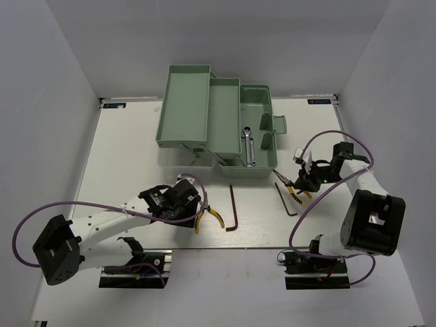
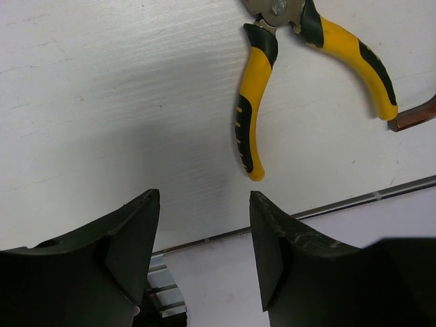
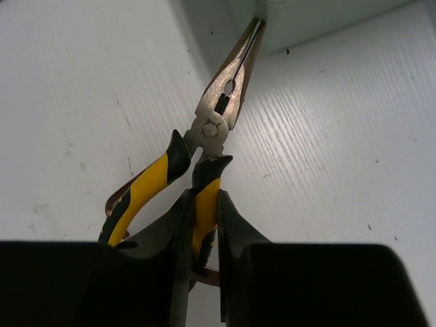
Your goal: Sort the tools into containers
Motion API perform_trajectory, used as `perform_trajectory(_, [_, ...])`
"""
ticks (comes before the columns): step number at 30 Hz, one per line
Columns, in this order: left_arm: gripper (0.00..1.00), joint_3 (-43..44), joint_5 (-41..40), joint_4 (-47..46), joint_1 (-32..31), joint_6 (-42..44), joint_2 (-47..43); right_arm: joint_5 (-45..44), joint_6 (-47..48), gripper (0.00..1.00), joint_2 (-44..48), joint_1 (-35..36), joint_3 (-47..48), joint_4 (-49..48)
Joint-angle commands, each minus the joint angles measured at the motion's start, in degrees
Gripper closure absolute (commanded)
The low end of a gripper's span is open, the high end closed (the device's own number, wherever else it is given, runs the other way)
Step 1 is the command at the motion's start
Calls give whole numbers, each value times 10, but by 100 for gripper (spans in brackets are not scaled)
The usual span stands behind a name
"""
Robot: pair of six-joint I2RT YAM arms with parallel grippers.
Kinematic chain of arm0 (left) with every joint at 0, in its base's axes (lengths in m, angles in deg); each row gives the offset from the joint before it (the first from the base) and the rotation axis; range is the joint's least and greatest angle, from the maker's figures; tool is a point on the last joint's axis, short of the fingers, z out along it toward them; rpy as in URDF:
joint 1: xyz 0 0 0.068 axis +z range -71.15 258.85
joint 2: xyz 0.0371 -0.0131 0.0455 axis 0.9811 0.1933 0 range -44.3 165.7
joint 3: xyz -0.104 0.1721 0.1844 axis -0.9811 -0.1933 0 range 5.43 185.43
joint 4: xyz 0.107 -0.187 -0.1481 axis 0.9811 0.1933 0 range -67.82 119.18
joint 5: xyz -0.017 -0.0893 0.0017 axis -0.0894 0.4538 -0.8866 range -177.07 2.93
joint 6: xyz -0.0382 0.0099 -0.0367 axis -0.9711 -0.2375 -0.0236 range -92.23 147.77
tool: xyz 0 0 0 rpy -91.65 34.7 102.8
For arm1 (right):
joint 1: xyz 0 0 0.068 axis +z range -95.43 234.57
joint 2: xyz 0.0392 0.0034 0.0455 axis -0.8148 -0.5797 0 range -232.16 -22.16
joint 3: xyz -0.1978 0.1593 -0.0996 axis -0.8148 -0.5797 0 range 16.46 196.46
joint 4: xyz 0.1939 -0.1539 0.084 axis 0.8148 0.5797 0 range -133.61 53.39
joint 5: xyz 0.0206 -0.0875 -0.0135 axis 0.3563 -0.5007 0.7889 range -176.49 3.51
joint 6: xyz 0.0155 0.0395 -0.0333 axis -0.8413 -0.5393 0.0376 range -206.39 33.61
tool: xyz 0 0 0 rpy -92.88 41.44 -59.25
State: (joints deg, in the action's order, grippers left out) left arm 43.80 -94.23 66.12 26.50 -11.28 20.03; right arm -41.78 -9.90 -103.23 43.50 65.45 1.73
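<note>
My right gripper is holding the pliers and should carry them up, outward and to the left in the top view onto the toolbox's middle tray point(image 1: 225, 124), then let go, because that tray is empty.
The mint-green toolbox point(image 1: 185, 102) stands spread open at the back, and a silver wrench point(image 1: 249, 144) lies in its bin point(image 1: 263, 109). My right gripper point(image 3: 204, 197) is shut on one handle of yellow-black needle-nose pliers point(image 3: 221, 116), whose tips point at the toolbox wall point(image 3: 306, 17). These pliers point(image 1: 289, 186) are beside the bin's front right corner. A brown hex key point(image 3: 119, 197) lies under them. My left gripper point(image 2: 201, 204) is open and empty near the table's front edge, just short of the second pliers point(image 2: 252, 102), which lie flat on the table point(image 1: 208, 216).
A dark L-shaped hex key point(image 1: 233, 208) lies on the white table between the arms. The other hex key point(image 1: 289, 199) lies by the right gripper point(image 1: 302, 182). A hex key's tip point(image 2: 415, 116) shows right of the left pliers. The table's metal front edge point(image 2: 340, 204) runs just beyond the left fingertips.
</note>
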Motion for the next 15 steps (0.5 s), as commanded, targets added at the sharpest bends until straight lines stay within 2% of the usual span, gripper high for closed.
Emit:
perform_trajectory(1, [34, -2, -1, -15, -4, -2, -3, 93, -20, 100, 24, 1, 19, 27])
perform_trajectory(10, [34, -2, -1, -15, -9, -2, -3, 147, 87, 100, 44, 1, 17, 121])
perform_trajectory(11, [34, 4, -1, -15, -9, -2, -3, 148, 102, 100, 37, -1, 22, 164])
perform_trajectory(12, [34, 4, -1, -15, -9, -2, -3, 150, 163, 100, 29, -1, 26, 184])
perform_trajectory(15, [34, 4, 4, -15, -9, -2, -3, 160, 245, 100, 12, -3, 35, 276])
